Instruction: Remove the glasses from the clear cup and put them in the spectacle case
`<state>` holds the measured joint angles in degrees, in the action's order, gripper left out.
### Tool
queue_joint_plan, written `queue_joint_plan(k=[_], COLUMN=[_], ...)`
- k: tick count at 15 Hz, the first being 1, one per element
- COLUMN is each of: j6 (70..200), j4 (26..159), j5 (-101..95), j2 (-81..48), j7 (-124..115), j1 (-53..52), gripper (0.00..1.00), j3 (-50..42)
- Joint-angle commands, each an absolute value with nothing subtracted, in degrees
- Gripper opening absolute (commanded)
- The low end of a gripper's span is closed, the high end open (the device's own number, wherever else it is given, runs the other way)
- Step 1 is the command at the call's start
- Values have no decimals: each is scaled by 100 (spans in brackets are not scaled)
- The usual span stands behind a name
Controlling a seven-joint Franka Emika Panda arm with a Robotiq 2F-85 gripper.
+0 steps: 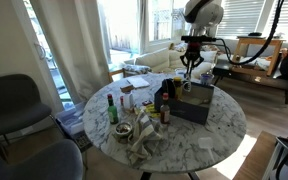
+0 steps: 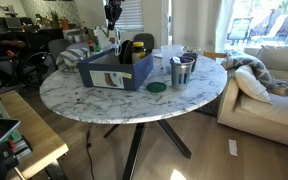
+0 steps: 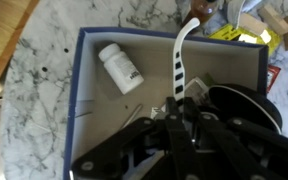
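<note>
The gripper shifts over the top of the black case next, which stands up in the box [image 1: 196, 104], then lowers the glasses into the case.
My gripper [image 3: 174, 112] hangs over the blue box [image 3: 74, 90]. Its fingers are closed on the glasses, whose white, black-striped temple [image 3: 180, 50] sticks out past the fingertips over the box's white floor. The lenses are hidden behind the fingers. A black rounded object stands in the box just beside the fingers. In both exterior views the gripper [image 1: 192, 72] [image 2: 112, 22] is above the blue box [image 1: 196, 104] [image 2: 114, 72]. The black rounded object [image 2: 136, 47] stands up in the box. Cups [image 2: 181, 70] stand on the table beside the box.
A white pill bottle [image 3: 120, 68] lies inside the box. The round marble table [image 2: 104, 100] also holds bottles [image 1: 112, 108], a crumpled cloth [image 1: 144, 140] and a green lid [image 2: 156, 87]. Chairs [image 1: 14, 100] and a sofa [image 2: 269, 80] surround it.
</note>
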<state>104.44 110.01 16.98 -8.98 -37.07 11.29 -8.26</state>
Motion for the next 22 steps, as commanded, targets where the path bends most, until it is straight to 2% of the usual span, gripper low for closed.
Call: queue_joint_plan(k=[1,7,8,9,10,17,18,22], j6=[11618,12949,13035,13078,13147,12972,12936,12809], j4=[11484,11793,11801,11808,11810,11294,11226,10941], j5=[2093,2339,2408,2480,2529,3553,3668,4200], j2=[-943,-1195,-1225,-1241,-1236,-586,-413,201], j7=[-3405,-3055,-3006,-2937,-2879,-1965,-1859,-1118], j1=[905,662,645,639,633,583,516,337], gripper=[3,3,36,37,44,97,100,100], j3=[-755,-573,-549,-530,-515,-201,-132,-15])
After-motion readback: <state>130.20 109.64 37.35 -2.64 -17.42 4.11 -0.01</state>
